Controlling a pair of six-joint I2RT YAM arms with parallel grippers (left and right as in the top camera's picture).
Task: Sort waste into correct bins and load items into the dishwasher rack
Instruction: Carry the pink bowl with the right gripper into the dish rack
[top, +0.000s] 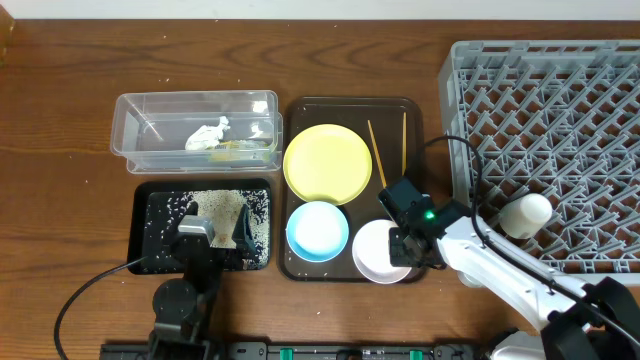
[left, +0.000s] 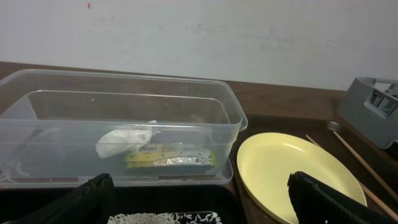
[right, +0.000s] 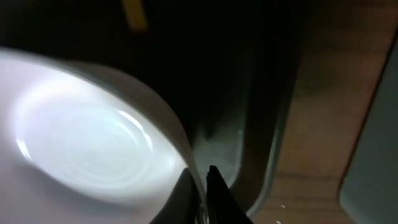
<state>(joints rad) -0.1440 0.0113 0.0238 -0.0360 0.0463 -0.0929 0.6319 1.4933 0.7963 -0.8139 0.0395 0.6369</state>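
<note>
My right gripper should lift, carry the bowl outward over the rack, tilt it and lower it there, since the rack's wires (top: 571, 196) stand free beyond the white cup.
My right gripper (top: 405, 240) is shut on the right rim of the white-pink bowl (top: 375, 250) on the brown tray; the wrist view shows its fingers (right: 200, 180) pinching the bowl's rim (right: 81, 143). My left gripper (top: 215, 232) is open and empty over the black tray (top: 142, 225), which holds rice scraps (top: 215, 210). The clear tub (top: 195, 98) holds the white tissue (top: 208, 133) and the green-yellow wrapper (top: 240, 150). The yellow plate (top: 327, 163), the light-blue bowl (top: 317, 230) and two chopsticks (top: 377, 150) lie on the brown tray. The grey rack (top: 560, 130) stands at the right.
The dark brown serving tray (top: 350, 103) sits between the bins and the rack. In the left wrist view the tub (left: 124, 84) is ahead, with the plate (left: 280, 168) to its right. My right arm lies across the rack's front left corner.
</note>
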